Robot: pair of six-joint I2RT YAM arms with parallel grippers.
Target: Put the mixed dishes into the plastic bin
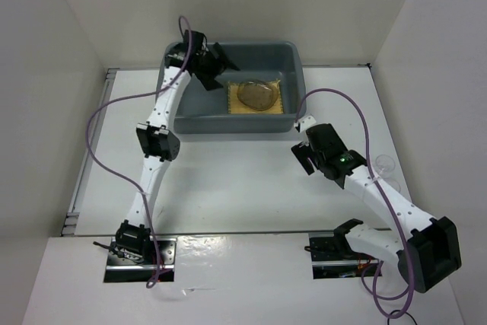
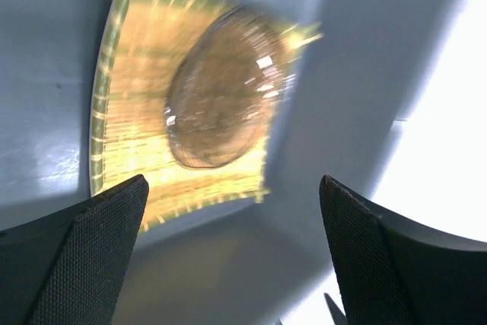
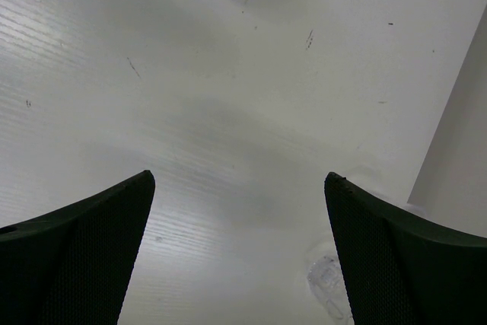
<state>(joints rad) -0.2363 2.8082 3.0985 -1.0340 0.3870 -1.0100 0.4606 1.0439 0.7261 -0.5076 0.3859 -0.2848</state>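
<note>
Next I will move my right gripper to the right in the top view and down onto the farther clear glass cup's rim [image 1: 377, 164], because the farther cup stands outside the bin.
The grey plastic bin [image 1: 293, 62] stands at the back of the table. Inside it a yellow woven mat [image 1: 237, 106] lies flat with a brownish round plate [image 1: 257, 95] on top. My left gripper [image 1: 221, 70] hangs open over the bin's left half, with nothing between its fingers. In the left wrist view the mat [image 2: 137, 142] and the plate [image 2: 224, 89] lie just beyond the open gripper [image 2: 232, 188]. My right gripper [image 1: 302, 144] is open over bare table in front of the bin's right corner. A clear glass cup [image 1: 386, 164] stands to the right of that arm and shows by the right fingertip [image 3: 327, 283].
White walls close in the table on the left, back and right. The bin's inner wall [image 2: 342, 97] rises beside the mat. The right arm's forearm [image 1: 380, 192] lies between the cup and the middle of the table.
</note>
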